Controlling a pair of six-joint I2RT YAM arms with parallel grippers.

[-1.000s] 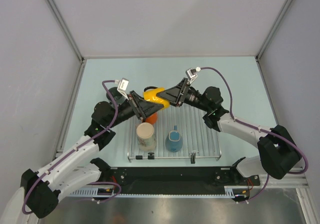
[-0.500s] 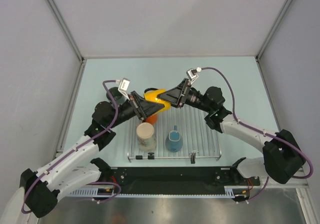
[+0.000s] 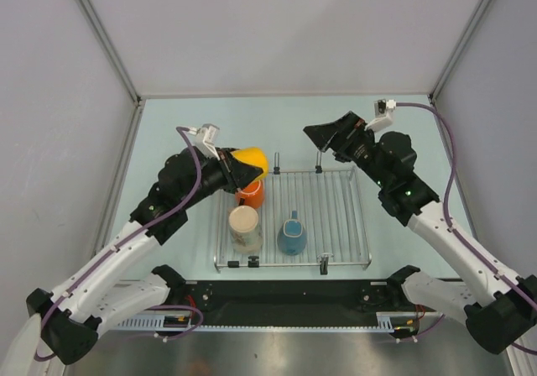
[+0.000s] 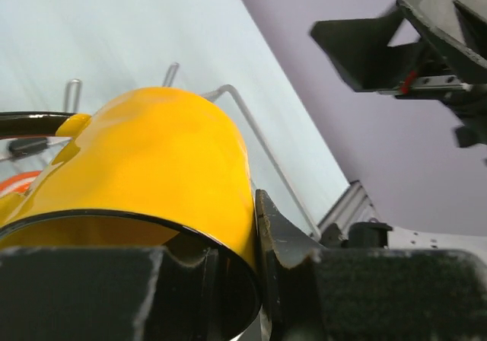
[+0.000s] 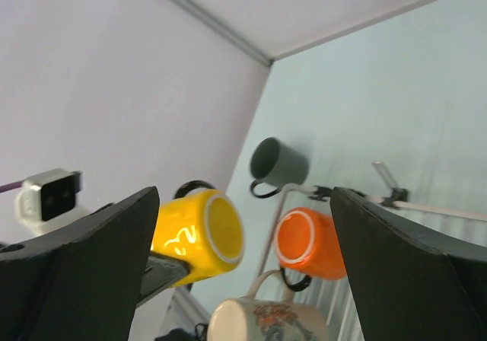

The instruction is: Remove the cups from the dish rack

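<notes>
I should move my left gripper to the left in the top view next and down onto the bare table beside the dish rack, because the yellow cup [image 3: 250, 159] has room there.
My left gripper [image 3: 243, 171] is shut on the rim wall of the yellow cup [image 3: 250, 159], held tilted above the back left corner of the dish rack [image 3: 340, 216]. In the left wrist view the yellow cup [image 4: 152, 158] fills the lower left half of the frame, one finger [image 4: 283, 242] outside its wall. The orange cup [image 3: 250, 195], cream cup [image 3: 244, 227] and blue cup [image 3: 292, 236] stand on the rack. My right gripper [image 3: 315, 134] hangs open and empty behind the rack. The right wrist view shows the yellow cup [image 5: 202, 238], orange cup [image 5: 308, 243], cream cup [image 5: 251, 322] and a dark grey-green cup [image 5: 278, 162] on the table.
Short upright posts [image 3: 318, 159] rise at the rack's back edge, and one [image 3: 324, 263] at its front. Grey walls close in the pale green table [image 3: 394, 133] on three sides. The arms' base rail [image 3: 285, 296] runs along the near edge.
My left gripper closed on the yellow cup and carried it slightly left. My right gripper drew away from the cup to the back right and opened wider.
</notes>
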